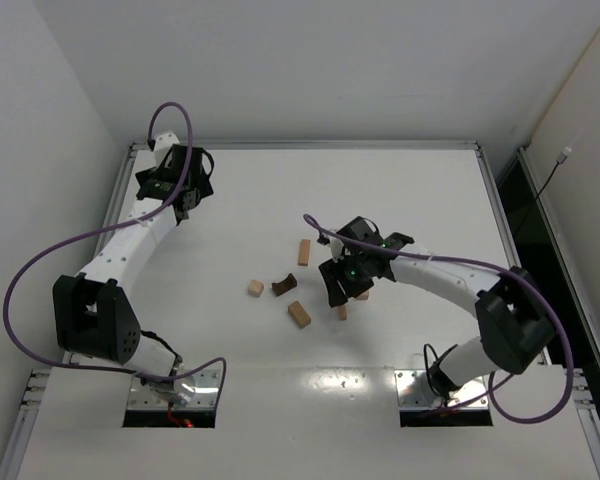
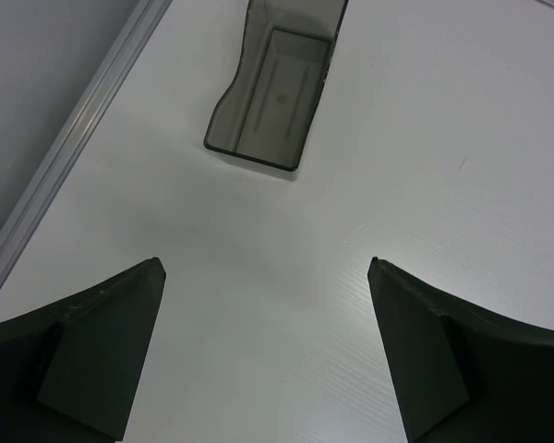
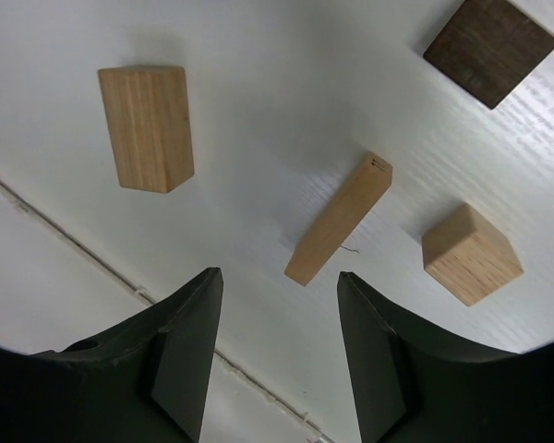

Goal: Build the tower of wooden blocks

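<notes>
Next, my right gripper lowers and turns to set its open fingers astride the middle of the thin tan bar [image 1: 342, 310] [image 3: 339, 221], since the bar lies slanted to them.
The wooden blocks lie loose on the white table, not stacked. In the top view I see a tan bar [image 1: 304, 251], a tan cube [image 1: 256, 288], a dark brown arch [image 1: 284, 287], a tan block [image 1: 299, 314] and a small tan piece [image 1: 342, 313]. My right gripper [image 1: 338, 292] hovers open over them. The right wrist view shows it [image 3: 279, 277] open and empty above a thin tan bar [image 3: 339, 219], with a tan block [image 3: 146, 127], a tan cube [image 3: 470, 254] and a dark brown block [image 3: 490, 38] around. My left gripper [image 1: 180, 205] is open and empty at the far left [image 2: 266, 268].
A translucent grey plastic bin [image 2: 272, 83] lies ahead of the left gripper, near the table's metal edge rail [image 2: 74, 138]. A seam in the table [image 3: 65, 240] runs below the right gripper. Purple cables loop along both arms.
</notes>
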Tool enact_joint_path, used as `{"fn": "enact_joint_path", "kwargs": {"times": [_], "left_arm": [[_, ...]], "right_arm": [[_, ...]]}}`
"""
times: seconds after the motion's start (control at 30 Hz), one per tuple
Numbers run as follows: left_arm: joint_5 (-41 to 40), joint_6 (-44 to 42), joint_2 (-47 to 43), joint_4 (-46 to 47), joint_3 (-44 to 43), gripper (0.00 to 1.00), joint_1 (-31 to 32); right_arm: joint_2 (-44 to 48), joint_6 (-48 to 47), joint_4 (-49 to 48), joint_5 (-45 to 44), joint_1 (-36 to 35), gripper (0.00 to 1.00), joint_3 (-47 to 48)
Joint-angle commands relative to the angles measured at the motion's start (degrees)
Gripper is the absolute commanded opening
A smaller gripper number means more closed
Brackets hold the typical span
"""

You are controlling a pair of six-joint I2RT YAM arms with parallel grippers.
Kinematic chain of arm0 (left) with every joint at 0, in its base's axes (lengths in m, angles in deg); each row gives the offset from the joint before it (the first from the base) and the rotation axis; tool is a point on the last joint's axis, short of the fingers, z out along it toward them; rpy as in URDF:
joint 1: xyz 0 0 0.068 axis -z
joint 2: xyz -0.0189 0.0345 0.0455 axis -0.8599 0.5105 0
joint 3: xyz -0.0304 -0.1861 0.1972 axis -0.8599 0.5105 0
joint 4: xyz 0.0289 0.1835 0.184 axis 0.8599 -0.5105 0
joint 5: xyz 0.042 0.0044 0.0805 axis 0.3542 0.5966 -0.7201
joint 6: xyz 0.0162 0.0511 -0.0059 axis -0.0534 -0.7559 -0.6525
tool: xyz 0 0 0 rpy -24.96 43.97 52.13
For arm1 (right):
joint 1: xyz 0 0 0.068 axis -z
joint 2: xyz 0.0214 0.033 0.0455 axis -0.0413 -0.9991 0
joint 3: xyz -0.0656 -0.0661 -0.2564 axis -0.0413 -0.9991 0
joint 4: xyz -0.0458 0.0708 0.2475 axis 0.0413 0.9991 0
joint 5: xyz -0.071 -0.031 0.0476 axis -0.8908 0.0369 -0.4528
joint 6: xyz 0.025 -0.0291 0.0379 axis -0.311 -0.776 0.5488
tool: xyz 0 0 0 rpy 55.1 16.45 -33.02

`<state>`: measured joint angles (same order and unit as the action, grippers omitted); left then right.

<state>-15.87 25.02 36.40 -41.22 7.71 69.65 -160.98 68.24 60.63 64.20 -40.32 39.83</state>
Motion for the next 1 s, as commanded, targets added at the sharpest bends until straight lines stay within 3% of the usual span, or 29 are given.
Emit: {"fn": "enact_joint_path", "kwargs": {"times": [0.0,0.4,0.47,0.6,0.63,0.67,0.83,0.97], "left_arm": [[0.15,0.70,-0.35,1.26,-0.49,0.91,-0.77],[0.15,0.70,-0.35,1.26,-0.49,0.91,-0.77],[0.15,0.70,-0.35,1.26,0.04,0.91,-0.77],[0.15,0.70,-0.35,1.78,0.56,0.91,-1.30],[0.15,0.70,-0.35,1.78,0.57,0.91,-1.30],[0.15,0.70,-0.35,1.78,0.57,0.91,-1.30],[1.21,0.70,-0.35,1.78,1.71,0.91,-1.30],[3.92,0.17,-2.37,2.93,3.90,0.91,-1.30]], "right_arm": [[-3.39,1.94,-1.27,0.65,-0.37,0.49,0.89],[-11.74,3.61,-0.22,-2.96,-0.37,0.46,3.80],[-12.54,4.14,-0.22,-3.57,-0.37,0.40,4.32],[-13.07,4.14,-0.22,-4.10,-0.37,0.16,4.85],[-13.07,4.14,-0.22,-4.10,-0.37,0.03,4.85],[-13.07,4.14,-0.22,-4.71,-0.37,0.00,4.85],[-13.07,3.35,2.85,-2.44,0.78,0.00,9.06],[-11.75,3.95,4.17,7.05,4.55,0.00,15.21]]}}
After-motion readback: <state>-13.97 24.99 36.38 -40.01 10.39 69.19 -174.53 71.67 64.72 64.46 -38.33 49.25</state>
